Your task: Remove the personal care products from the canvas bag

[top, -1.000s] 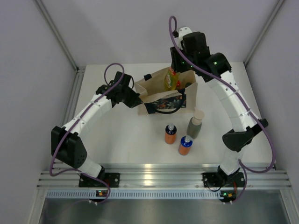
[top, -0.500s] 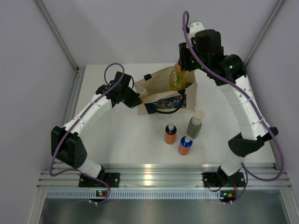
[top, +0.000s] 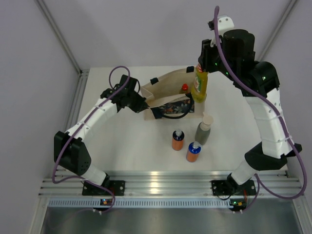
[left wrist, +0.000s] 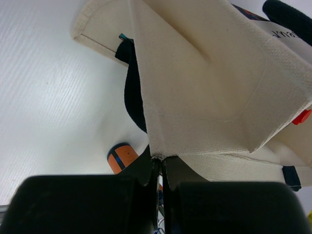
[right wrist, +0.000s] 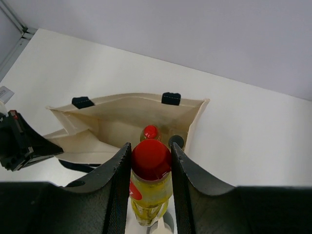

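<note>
My right gripper will next carry the yellow bottle [top: 200,87] past the bag's end, then back and down to the bare table beside the grey-green bottle.
The beige canvas bag [top: 163,88] lies open at the back of the table. My right gripper [top: 200,71] is shut on the red cap of a yellow bottle [top: 200,87], which hangs above the bag's right end. From the right wrist, the fingers [right wrist: 150,158] clamp that yellow bottle [right wrist: 148,192] over the bag [right wrist: 112,119]. Inside stand another red-capped bottle [right wrist: 150,132] and a dark cap [right wrist: 176,141]. My left gripper [top: 144,105] is shut on the bag's left edge, and its wrist view shows the fabric [left wrist: 204,87] pinched between the jaws [left wrist: 160,158].
Three bottles stand on the table in front of the bag: two orange ones [top: 177,140] [top: 193,152] and a grey-green one with a beige cap [top: 203,129]. One orange bottle [left wrist: 123,157] shows beside my left fingers. Enclosure walls surround the table.
My right arm has lifted the yellow bottle up out of the bag and carried it rightwards. The left gripper has kept its hold on the bag and has not moved.
</note>
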